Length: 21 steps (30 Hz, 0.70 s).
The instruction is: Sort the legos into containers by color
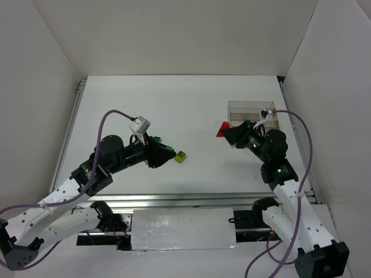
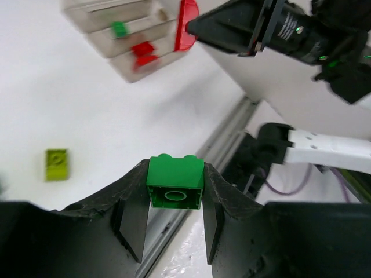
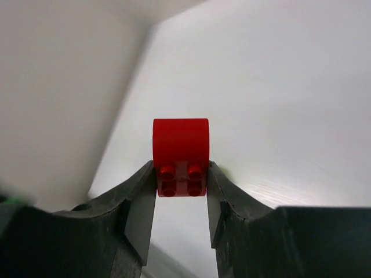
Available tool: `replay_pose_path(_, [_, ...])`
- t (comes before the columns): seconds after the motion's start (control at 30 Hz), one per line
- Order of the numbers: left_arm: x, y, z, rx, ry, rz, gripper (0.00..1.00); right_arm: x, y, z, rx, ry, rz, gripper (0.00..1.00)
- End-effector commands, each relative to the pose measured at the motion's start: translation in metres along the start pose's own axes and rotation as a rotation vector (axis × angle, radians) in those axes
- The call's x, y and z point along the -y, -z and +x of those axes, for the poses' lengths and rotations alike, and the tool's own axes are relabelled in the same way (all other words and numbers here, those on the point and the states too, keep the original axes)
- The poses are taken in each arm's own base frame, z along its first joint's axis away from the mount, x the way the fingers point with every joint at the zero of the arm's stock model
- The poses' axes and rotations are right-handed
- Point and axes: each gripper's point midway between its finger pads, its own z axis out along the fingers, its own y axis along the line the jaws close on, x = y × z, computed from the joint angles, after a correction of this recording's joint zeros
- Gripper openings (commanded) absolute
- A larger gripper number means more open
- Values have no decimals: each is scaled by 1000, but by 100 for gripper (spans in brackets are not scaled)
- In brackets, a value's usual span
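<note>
I should next swing my right gripper to the right in the top view and tilt it down over the near part of the container, where red lego already lies.
My left gripper is shut on a dark green lego, held above the table left of centre; the gripper also shows in the top view. A yellow-green lego lies on the table just right of it, also in the left wrist view. My right gripper is shut on a red lego, which shows in the top view left of the clear divided container. In the left wrist view the container holds a green lego and two red legos.
White walls close in the table on the left, back and right. A metal rail runs along the near edge, with the arm bases and purple cables in front of it.
</note>
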Motion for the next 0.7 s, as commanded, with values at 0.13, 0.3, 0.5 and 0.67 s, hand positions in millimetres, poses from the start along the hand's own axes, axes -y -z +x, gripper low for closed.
replay_pose_path(0.13, [-53,-4,25,-132,42,-281,0,199,44,-51,319,-276,1082,0])
replay_pose_path(0.3, [-50,-4,38,-154,57,-244,0,230,59,-64,411,-286,1217,2])
replay_pose_path(0.5, [-52,-3,42,-167,52,-243,0,271,72,-48,353,-354,1301,9])
replay_pose_path(0.67, [-50,-4,43,-170,41,-226,0,287,67,-42,330,-382,1281,14])
